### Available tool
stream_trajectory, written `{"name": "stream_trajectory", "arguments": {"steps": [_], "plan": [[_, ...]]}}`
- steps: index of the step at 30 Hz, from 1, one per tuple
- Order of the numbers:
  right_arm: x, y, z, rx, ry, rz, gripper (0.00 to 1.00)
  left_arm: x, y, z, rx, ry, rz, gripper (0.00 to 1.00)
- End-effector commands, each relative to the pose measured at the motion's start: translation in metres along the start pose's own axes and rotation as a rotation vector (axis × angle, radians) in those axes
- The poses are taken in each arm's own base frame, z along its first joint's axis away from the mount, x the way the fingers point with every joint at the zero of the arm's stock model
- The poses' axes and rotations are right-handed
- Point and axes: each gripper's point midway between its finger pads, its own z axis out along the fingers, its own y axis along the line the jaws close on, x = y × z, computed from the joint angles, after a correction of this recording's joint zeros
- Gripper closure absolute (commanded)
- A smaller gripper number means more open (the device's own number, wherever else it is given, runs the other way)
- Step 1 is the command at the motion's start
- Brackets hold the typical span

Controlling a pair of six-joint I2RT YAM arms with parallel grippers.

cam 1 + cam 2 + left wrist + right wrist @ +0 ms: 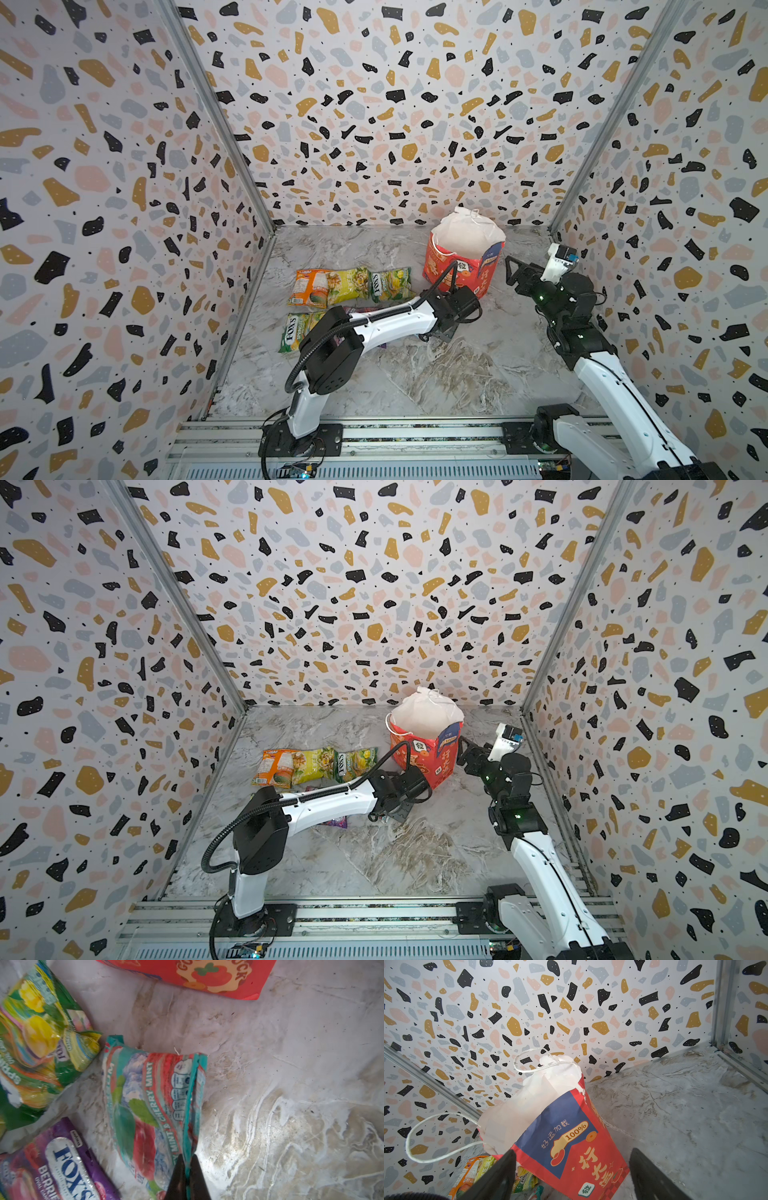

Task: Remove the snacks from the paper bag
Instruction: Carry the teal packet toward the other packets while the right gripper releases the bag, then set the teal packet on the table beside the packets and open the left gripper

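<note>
My left gripper is just above the marble table. It should next stay low over the table beside the purple packet and open to let go of the edge seam of the snack.
The red paper bag [459, 272] [424, 760] stands upright at the back right of the marble table, its white inside showing. Orange [309, 286], yellow [348, 284] and green-yellow [390, 283] snacks lie in a row to its left, with another green one [296, 332] nearer the front. In the left wrist view my left gripper [188, 1157] is shut on the edge seam of a teal-red packet [143, 1105], low over the table beside a purple packet [62, 1164] and a green one [41, 1049]. My right gripper [572, 1151] [513, 270] stands open just right of the bag [560, 1122], holding nothing.
Patterned walls close in the left, back and right sides, with metal posts [559, 226] in the back corners. An aluminium rail [415, 432] carrying both arm bases runs along the front. My left arm [386, 322] lies across the packets nearest the front.
</note>
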Motion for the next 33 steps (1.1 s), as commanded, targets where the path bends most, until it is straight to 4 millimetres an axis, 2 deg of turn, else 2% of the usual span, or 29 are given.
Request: {"name": "stream_trajectory", "arguments": {"steps": [1, 6, 10, 13, 15, 17, 19, 23, 25, 26, 28, 33], "plan": [[-0.008, 0.004, -0.005, -0.008, -0.028, -0.017, 0.14, -0.012, 0.006, -0.001, 0.029, -0.046, -0.101, 1.00], [-0.007, 0.005, -0.004, -0.011, -0.026, -0.015, 0.13, -0.007, 0.015, 0.010, 0.061, -0.048, -0.192, 0.99], [-0.007, 0.004, -0.004, -0.005, -0.028, -0.017, 0.13, -0.017, 0.022, 0.004, 0.106, -0.106, -0.280, 0.98], [-0.008, 0.004, -0.004, -0.007, -0.028, -0.018, 0.13, -0.025, 0.014, -0.002, 0.172, -0.124, -0.296, 0.85], [-0.008, 0.003, -0.004, -0.001, -0.029, -0.020, 0.13, -0.027, 0.009, -0.006, 0.189, -0.108, -0.269, 0.83], [-0.008, 0.003, -0.004, 0.000, -0.029, -0.019, 0.14, -0.031, 0.010, -0.015, 0.191, -0.124, -0.260, 0.76], [-0.007, 0.002, -0.004, 0.002, -0.026, -0.019, 0.13, -0.037, 0.013, -0.029, 0.194, -0.149, -0.253, 0.62], [-0.006, 0.002, -0.003, 0.001, -0.022, -0.019, 0.13, -0.055, 0.039, -0.069, 0.138, -0.260, -0.237, 0.60], [-0.006, 0.002, -0.003, -0.002, -0.022, -0.020, 0.13, -0.061, 0.054, -0.080, 0.115, -0.337, -0.215, 0.60], [-0.006, 0.002, -0.002, -0.002, -0.021, -0.021, 0.13, -0.062, 0.056, -0.081, 0.134, -0.376, -0.181, 0.59], [-0.006, 0.002, -0.003, -0.002, -0.023, -0.023, 0.13, -0.056, 0.064, -0.072, 0.159, -0.421, -0.139, 0.61], [-0.005, 0.003, -0.004, -0.011, -0.028, -0.024, 0.13, -0.059, 0.079, -0.048, 0.182, -0.491, -0.032, 0.61]]}}
